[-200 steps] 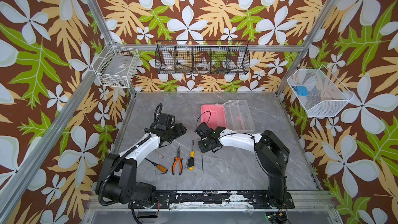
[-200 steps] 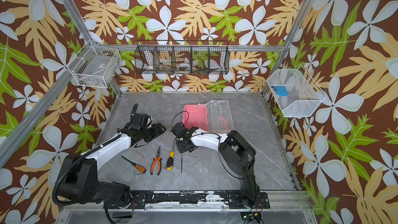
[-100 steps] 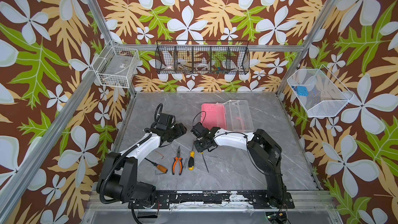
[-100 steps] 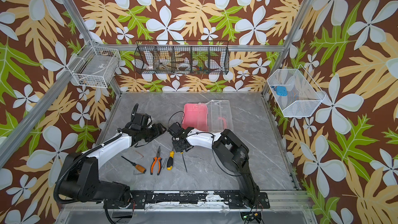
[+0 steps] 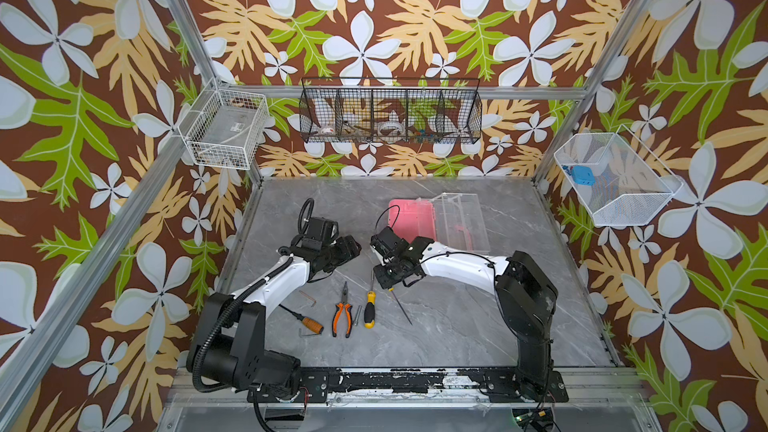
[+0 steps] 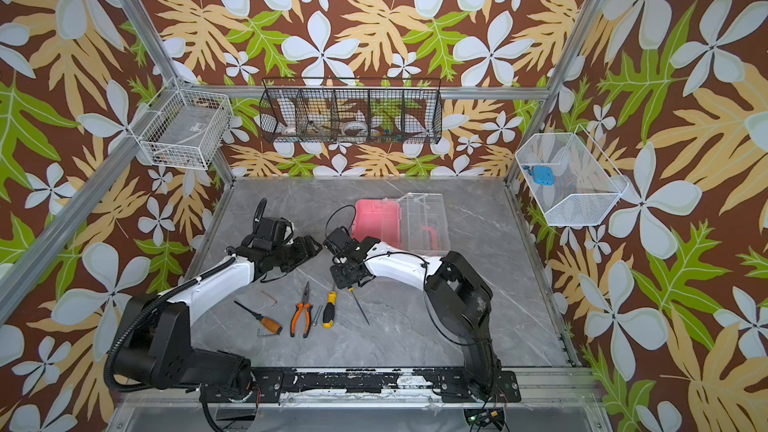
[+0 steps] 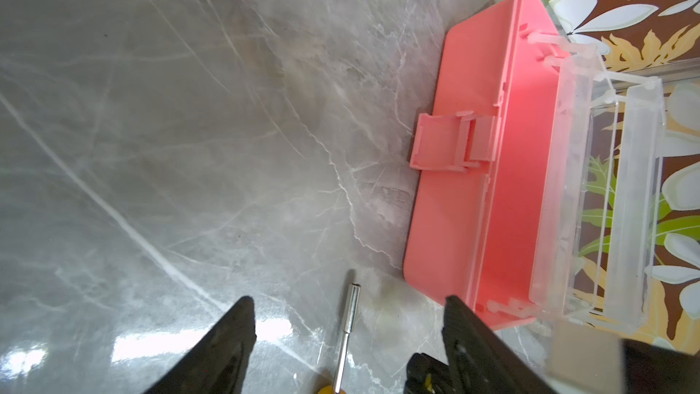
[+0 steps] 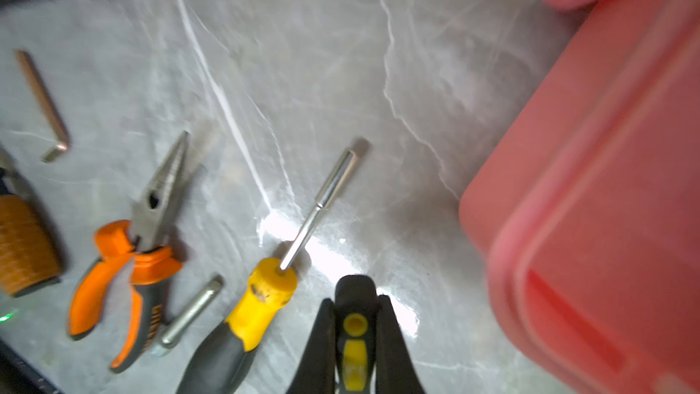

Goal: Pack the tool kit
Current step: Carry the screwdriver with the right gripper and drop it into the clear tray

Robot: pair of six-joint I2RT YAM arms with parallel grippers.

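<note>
I will lift the thin screwdriver outward with my right gripper next, over the pink case's far end by the lid [image 5: 424,211]. The case lies open, so I will then lower the screwdriver and let go of it inside.
The tool kit's pink case [image 5: 411,218] lies open at the back of the table, its clear lid [image 5: 459,222] folded to the right. My right gripper [image 5: 386,280] is shut on the black-yellow handle of a thin screwdriver [image 8: 354,335], whose shaft [image 5: 402,305] slants toward the front. Orange-black pliers [image 5: 341,313], a metal bit [image 5: 356,315] and a second yellow-black screwdriver [image 5: 369,309] lie just left of it. My left gripper [image 5: 353,249] is open, holding nothing, low over the table left of the case [image 7: 492,183].
An orange-handled screwdriver [image 5: 309,323] and two hex keys [image 5: 308,297] [image 5: 307,332] lie by the left arm. A black wire basket [image 5: 390,116] hangs on the back wall. White wire baskets hang at left [image 5: 226,130] and right [image 5: 611,180].
My right gripper has closed on the thin screwdriver's handle, and the shaft has swung to a slant. The left arm has not moved.
</note>
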